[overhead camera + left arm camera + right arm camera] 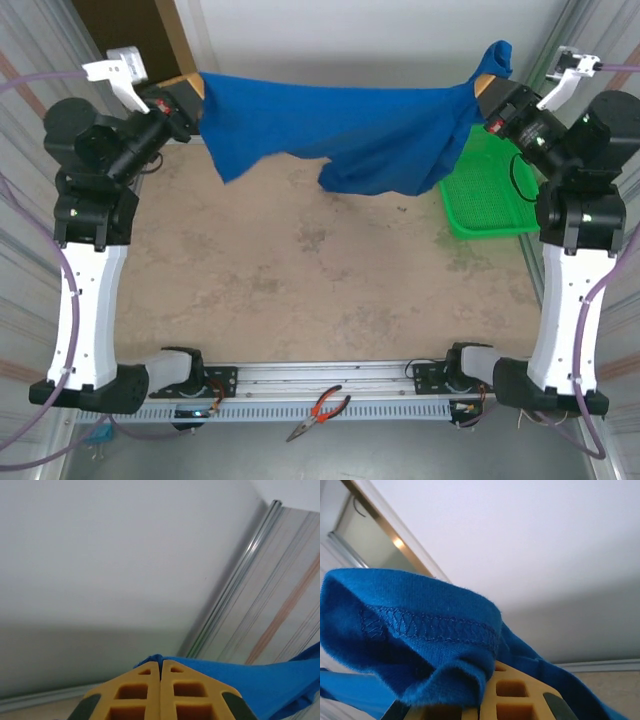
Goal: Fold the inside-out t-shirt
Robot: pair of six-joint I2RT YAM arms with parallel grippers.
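I will lower my right gripper's hanging corner toward my left gripper's side next, then release it clear of the basket, over the tabletop's back.
The royal-blue inside-out t-shirt (pixel 350 130) hangs stretched in the air across the back of the table, held up at both ends. My left gripper (pixel 195 88) is shut on its left corner at the far left; in the left wrist view the yellow fingers (pixel 145 690) meet with blue cloth (pixel 250 680) pinched between the tips. At the far right, my right gripper (pixel 487 85) is shut on the shirt's other corner, where a stitched hem (pixel 420 625) drapes over the yellow fingers (pixel 515 695). The shirt's lower edge sags above the table.
A green mesh basket (pixel 490 205) lies on the table at the right, partly under the hanging cloth. The brown tabletop (pixel 300 270) stretches below the shirt. Red-handled pliers (pixel 320 410) lie on the rail at the near edge. Pale striped walls stand on both sides.
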